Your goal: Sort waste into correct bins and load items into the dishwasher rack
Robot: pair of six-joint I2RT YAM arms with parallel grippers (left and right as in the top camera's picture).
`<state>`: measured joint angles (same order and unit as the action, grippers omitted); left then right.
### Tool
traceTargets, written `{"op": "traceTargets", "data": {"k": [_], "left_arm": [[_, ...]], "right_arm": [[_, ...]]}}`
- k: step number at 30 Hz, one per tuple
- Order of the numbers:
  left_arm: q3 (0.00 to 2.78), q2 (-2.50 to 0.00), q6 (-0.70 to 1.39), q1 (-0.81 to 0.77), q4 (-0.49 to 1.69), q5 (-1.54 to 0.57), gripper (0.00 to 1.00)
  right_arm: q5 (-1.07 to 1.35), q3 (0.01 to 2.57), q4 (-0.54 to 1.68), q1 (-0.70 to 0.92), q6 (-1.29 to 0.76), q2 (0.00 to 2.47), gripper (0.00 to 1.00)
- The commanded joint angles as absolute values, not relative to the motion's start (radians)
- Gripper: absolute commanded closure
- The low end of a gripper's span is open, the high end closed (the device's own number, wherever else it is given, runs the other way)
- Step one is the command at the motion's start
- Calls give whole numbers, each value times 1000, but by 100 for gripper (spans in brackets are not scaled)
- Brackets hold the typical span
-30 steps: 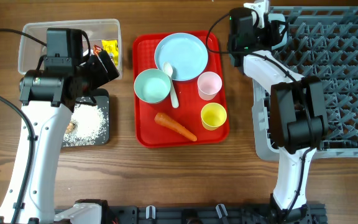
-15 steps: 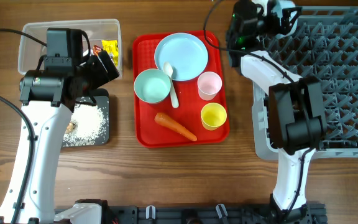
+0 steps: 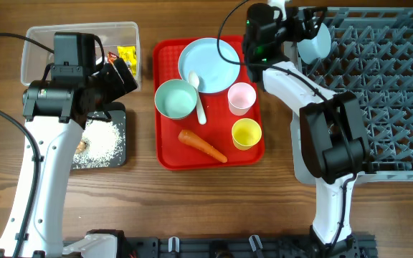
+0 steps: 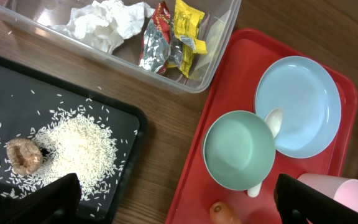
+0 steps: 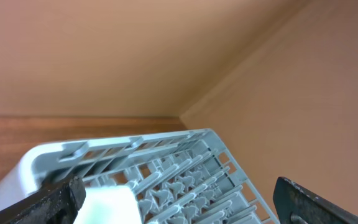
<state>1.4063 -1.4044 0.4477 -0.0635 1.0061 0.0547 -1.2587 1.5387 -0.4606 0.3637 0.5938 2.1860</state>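
The carrot lies slanted below my left gripper, to its right in the overhead view. The left gripper moves that way next, turns, lowers to the carrot and closes across its middle.
My right gripper is open over the far left corner of the grey dishwasher rack. A pale blue bowl rests in that corner, just below the fingers. My left gripper hangs open between the black tray and the red tray, holding nothing. On the red tray lie the plate, a teal bowl, a white spoon, a pink cup, a yellow cup and the carrot.
The clear tub holds crumpled tissue and wrappers. Rice and a small food scrap lie in the black tray. Bare wood runs along the table's front edge.
The right gripper has opened and let go of the pale blue bowl, which now sits in the rack's corner; its wrist has shifted left. The left arm has not moved.
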Motion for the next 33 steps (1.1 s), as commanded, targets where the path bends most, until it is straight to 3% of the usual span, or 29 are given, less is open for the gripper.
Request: {"op": "traceTargets", "data": {"k": [1, 5, 8, 11, 13, 21, 24, 33], "left_arm": [[1406, -1409, 453, -59, 1004, 58, 0], [1406, -1409, 453, -59, 1003, 57, 0], [1406, -1409, 453, -59, 1003, 57, 0], [1406, -1409, 453, -59, 1004, 57, 0], [1406, -1409, 453, -59, 1003, 58, 0], [1406, -1409, 453, -59, 1004, 57, 0], [1406, -1409, 453, -59, 1003, 58, 0], [1406, -1409, 453, -59, 1003, 57, 0]], "right_arm": [[-1232, 1545, -344, 472, 476, 2116, 0], [-1068, 1545, -4, 559, 196, 2040, 0], [-604, 1545, 379, 554, -125, 1901, 1], [-99, 1545, 481, 534, -197, 1779, 17], [84, 1545, 481, 540, -221, 1760, 19], [324, 1544, 573, 559, -347, 1901, 19], [408, 1544, 614, 566, -352, 1962, 27], [290, 1545, 725, 576, -347, 1961, 30]]}}
